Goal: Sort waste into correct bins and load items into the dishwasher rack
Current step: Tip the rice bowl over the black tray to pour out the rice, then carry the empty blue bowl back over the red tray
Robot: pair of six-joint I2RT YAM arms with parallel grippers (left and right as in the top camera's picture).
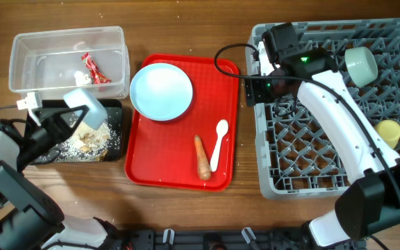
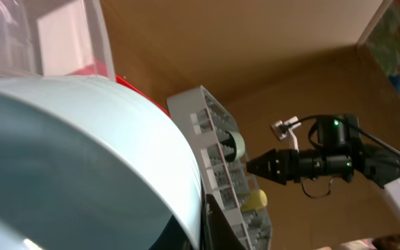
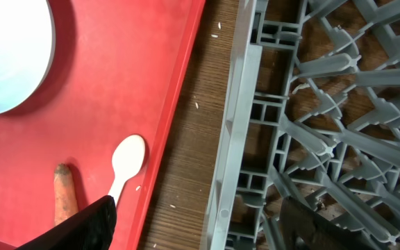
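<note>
The robot will next use its left gripper to turn the bowl upright over the red serving tray and lower it beside the carrot, where space is open (image 1: pixel 164 151).
My left gripper (image 1: pixel 67 117) is shut on a pale blue-green bowl (image 1: pixel 86 105) and holds it tipped over the black tray (image 1: pixel 114 142), where whitish food scraps (image 1: pixel 83 142) lie. The bowl fills the lower left of the left wrist view (image 2: pixel 68 160). The red wrapper (image 1: pixel 94 69) lies in the clear tub (image 1: pixel 19 48). The light blue plate (image 1: pixel 161 91), the carrot (image 1: pixel 202 157) and the white spoon (image 1: pixel 218 144) lie on the red serving tray (image 1: pixel 179 170). My right gripper (image 1: pixel 251 88) is open and empty over the left edge of the dishwasher rack (image 1: pixel 304 132). The rack holds a second bowl (image 1: pixel 360 64) and the yellow cup (image 1: pixel 389 132).
In the right wrist view my open fingers (image 3: pixel 193 229) straddle the wood strip between the red tray (image 3: pixel 117 83) and the rack wall (image 3: pixel 238 139). The spoon (image 3: pixel 125 163), carrot (image 3: pixel 64 198) and plate (image 3: pixel 5 55) also show there. A black cable (image 1: pixel 224 62) loops over the tray's corner.
</note>
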